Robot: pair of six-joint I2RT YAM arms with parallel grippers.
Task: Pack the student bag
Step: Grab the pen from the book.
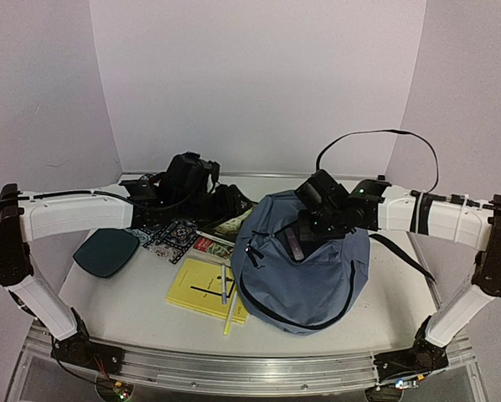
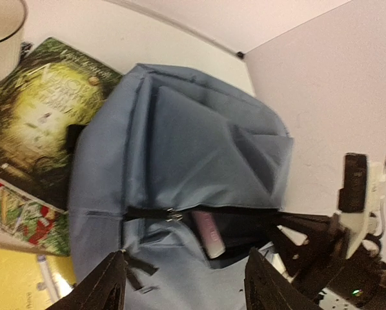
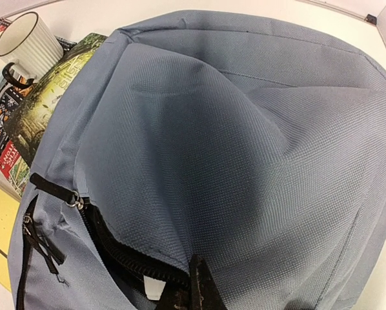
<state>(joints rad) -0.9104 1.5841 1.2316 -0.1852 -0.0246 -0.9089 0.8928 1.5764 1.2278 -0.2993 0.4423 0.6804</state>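
Note:
My left gripper draws back and lowers onto the white marker's near half next. The marker lies uncovered on the yellow notebook, below and back from the gripper.
The student bag [image 1: 305, 280] lies right of the table's middle, blue-grey, with its main zip open. A pink slim object [image 2: 209, 234] sits inside the opening. My right gripper [image 3: 203, 290] is shut on the fabric edge beside the zipper and holds the opening up; from above, the right gripper [image 1: 315, 219] sits over the bag's top. My left gripper [image 2: 186, 289] is open just left of the bag, with nothing between its fingers [image 2: 106, 287]. From above, the left gripper [image 1: 221, 199] is behind the books.
A yellow notebook [image 1: 202, 289] with a pen [image 1: 223, 285] on it lies left of the bag. A green book [image 2: 44, 123], a red book [image 1: 213, 245] and a patterned item [image 1: 173, 239] lie behind it. A mug [image 3: 28, 42] and a dark teal tray [image 1: 105, 251] stand further left.

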